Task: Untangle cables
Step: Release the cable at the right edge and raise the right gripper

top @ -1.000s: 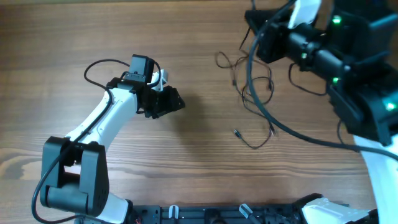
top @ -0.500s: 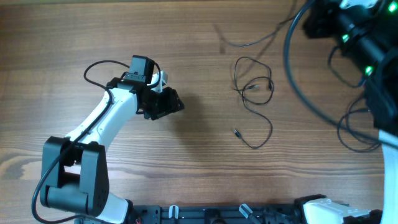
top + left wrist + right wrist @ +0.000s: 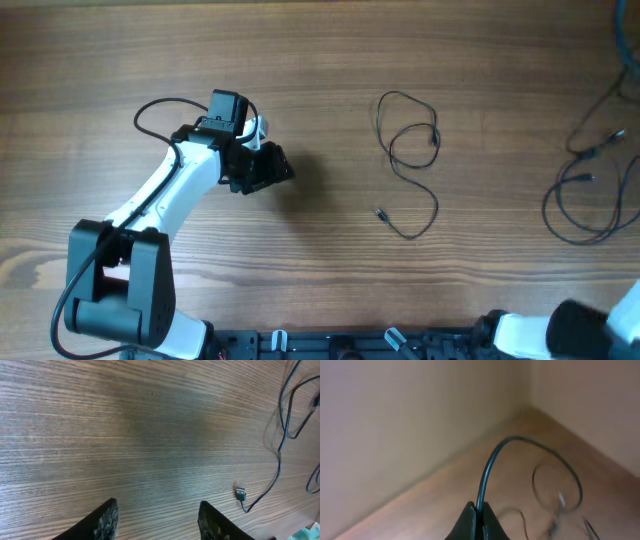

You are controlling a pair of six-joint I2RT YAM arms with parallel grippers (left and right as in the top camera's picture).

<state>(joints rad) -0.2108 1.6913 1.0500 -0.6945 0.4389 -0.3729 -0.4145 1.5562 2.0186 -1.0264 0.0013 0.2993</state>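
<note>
The black cable is still held up off the table. I should lower my right gripper, tilt it down toward the curled cable (image 3: pixel 597 198) and open it.
One thin black cable (image 3: pixel 410 150) lies in loops mid-table, its plug end (image 3: pixel 381 213) toward the front. A second cable (image 3: pixel 578 205) curls at the right edge and runs out of the overhead view. My left gripper (image 3: pixel 268 168) rests left of the looped cable, apart from it. In the left wrist view it (image 3: pixel 160 521) is open over bare wood, with the USB plug (image 3: pixel 241 493) and cord (image 3: pixel 280 445) off to its right. My right gripper (image 3: pixel 477 510) is shut on a black cable (image 3: pixel 490 465) that arcs upward. Blurred loops (image 3: pixel 557 491) hang beyond it.
The wooden table (image 3: pixel 300 60) fills the overhead view. A white part of the right arm (image 3: pixel 540 332) shows at the bottom right corner. A pale wall (image 3: pixel 395 420) stands behind the right gripper.
The right arm has swung right, out of the overhead view, pulling one cable away to the right edge. The looped cable stays mid-table. The left arm has barely moved.
</note>
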